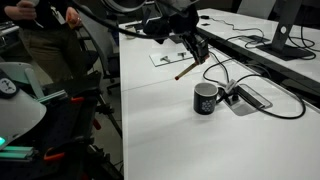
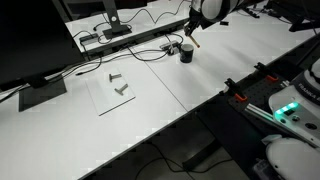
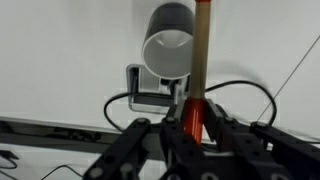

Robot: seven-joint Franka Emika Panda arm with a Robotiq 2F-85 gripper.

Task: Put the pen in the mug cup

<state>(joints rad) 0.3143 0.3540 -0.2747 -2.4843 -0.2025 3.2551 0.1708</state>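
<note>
My gripper will next move up and farther ahead with the slanted pen still held, as it's too early for the release, because the pen's lower end is outside the mug's rim.
My gripper (image 1: 198, 52) is shut on the reddish-brown pen (image 1: 189, 69) and holds it in the air, tilted, above and just behind the black mug (image 1: 206, 98). The mug stands upright on the white table with a white mark on its side. In the wrist view the pen (image 3: 200, 60) runs up from between my fingers (image 3: 193, 125), and its far end lies beside the mug's pale opening (image 3: 166, 52). In an exterior view the gripper (image 2: 192, 37) hangs over the mug (image 2: 186, 52) with the pen (image 2: 195, 42) next to it.
Black cables (image 1: 255, 85) loop around a recessed socket box (image 1: 247, 98) right beside the mug. A monitor stand (image 1: 280, 45) is behind. A thin white board with small metal parts (image 2: 118, 88) lies farther along the table. A person (image 1: 45, 40) stands by the table's edge.
</note>
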